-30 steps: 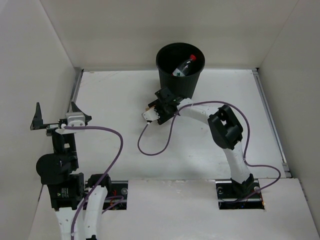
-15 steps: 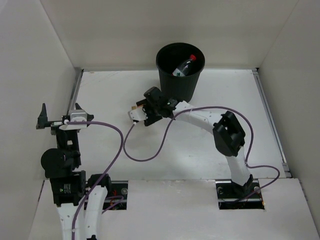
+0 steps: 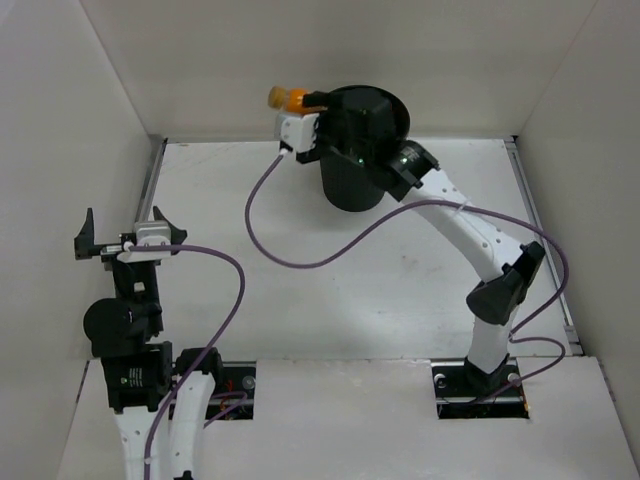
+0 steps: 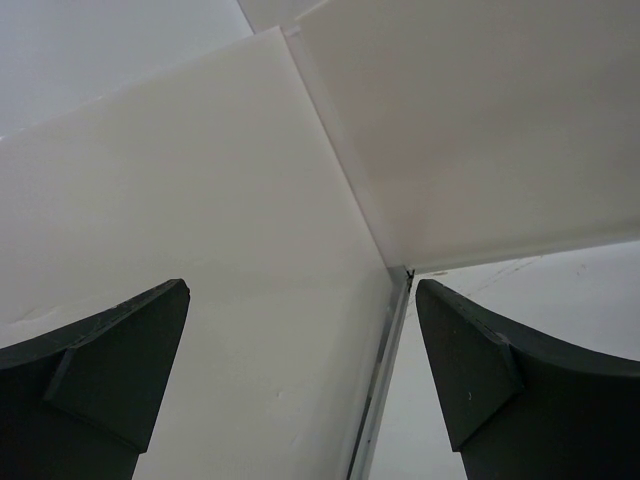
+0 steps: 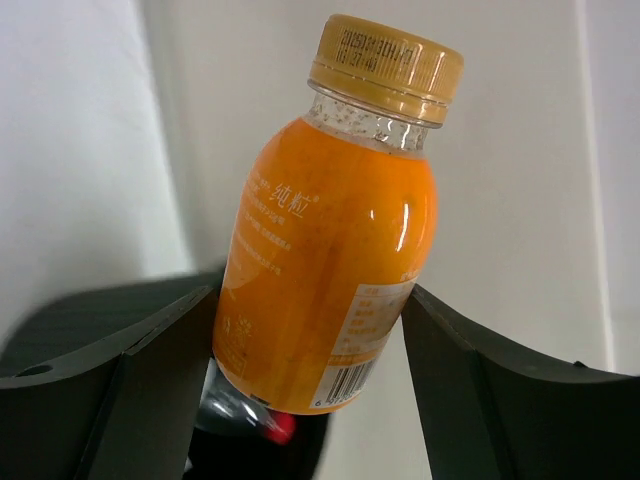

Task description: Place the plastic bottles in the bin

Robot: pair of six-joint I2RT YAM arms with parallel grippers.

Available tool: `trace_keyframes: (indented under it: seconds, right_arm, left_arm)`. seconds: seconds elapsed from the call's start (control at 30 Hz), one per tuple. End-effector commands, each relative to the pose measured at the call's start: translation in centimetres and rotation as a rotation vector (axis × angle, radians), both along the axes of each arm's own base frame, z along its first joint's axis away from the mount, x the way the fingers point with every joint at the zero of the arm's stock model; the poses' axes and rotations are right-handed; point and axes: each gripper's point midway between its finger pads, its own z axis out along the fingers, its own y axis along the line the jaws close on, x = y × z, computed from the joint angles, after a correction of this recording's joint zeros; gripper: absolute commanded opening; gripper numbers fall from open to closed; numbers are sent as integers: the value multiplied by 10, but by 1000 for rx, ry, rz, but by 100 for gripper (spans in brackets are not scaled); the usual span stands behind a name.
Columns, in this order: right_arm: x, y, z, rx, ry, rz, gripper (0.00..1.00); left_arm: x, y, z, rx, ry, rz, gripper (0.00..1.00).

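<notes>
Next, my right gripper shifts over the bin's opening [image 3: 394, 110] [image 5: 248, 448], to its right in the top view, and releases the bottle, as the bottle juts past the bin's rim.
My right gripper [image 3: 303, 100] is shut on the short orange bottle [image 3: 286, 98] and holds it raised at the left rim of the tall black bin [image 3: 346, 186]. In the right wrist view the orange bottle [image 5: 330, 250], with its yellow cap up, sits between the two dark fingers [image 5: 150, 380]. Below it a bit of clear plastic and red [image 5: 275, 428] shows inside the dark bin. The arm hides the bin's inside from above. The clear bottle with the red cap is partly in view. My left gripper [image 3: 125, 235] is open and empty by the left wall, and its wrist view [image 4: 300, 380] shows the wall, the metal rail and a corner of the table.
White walls enclose the table [image 3: 250, 300] on the left, back and right. A metal rail [image 3: 150, 180] runs along the left wall. The purple cable [image 3: 300, 262] of the right arm hangs over the middle of the table.
My right arm has risen from the table in front of the bin up to the bin's left rim, carrying the orange bottle. The left arm has barely moved.
</notes>
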Motion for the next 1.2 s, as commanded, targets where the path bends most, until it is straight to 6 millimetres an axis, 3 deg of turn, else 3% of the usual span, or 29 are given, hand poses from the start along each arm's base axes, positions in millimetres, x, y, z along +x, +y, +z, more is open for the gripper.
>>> trace_keyframes:
  seconds: [0.0,0.1,0.27,0.43,0.47,0.5,0.53,0.57,0.63,0.67,0.97,1.17]
  right_arm:
    - [44,-58,38,77,-71,-185,0]
    - [74,-92,35,81,-66,-273,0]
    - [111,-127,-4,41,-4,-370,0]
    - [121,-129,-34,48,75,-396,2]
    - [122,-129,-38,45,80,-398,7]
    - [124,-128,-40,44,81,-398,21]
    - [124,-126,-39,48,79,-395,44]
    - [124,-122,-38,54,76,-386,64]
    - [124,-120,-33,63,65,-381,94]
    - [125,-120,-29,66,56,-384,100]
    - [119,-126,-6,133,39,-406,100]
    - [88,-150,64,340,-1,-508,100]
  left_arm:
    - [-5,-3,9,-24,-58,-18,100]
    - [-4,-5,6,-27,-52,-29,100]
    - [-1,-10,2,-25,-41,-61,100]
    - [1,-14,-3,-34,-23,-81,100]
    - [1,-14,-4,-35,-20,-84,100]
    - [2,-15,-6,-34,-13,-88,100]
    - [2,-15,-6,-33,-10,-91,100]
    - [3,-16,-8,-32,-2,-94,100]
    - [4,-18,-10,-30,6,-104,100]
    - [4,-19,-11,-29,10,-110,100]
    - [17,-25,-23,-39,46,-144,100]
    - [32,-27,-33,-68,101,-157,100]
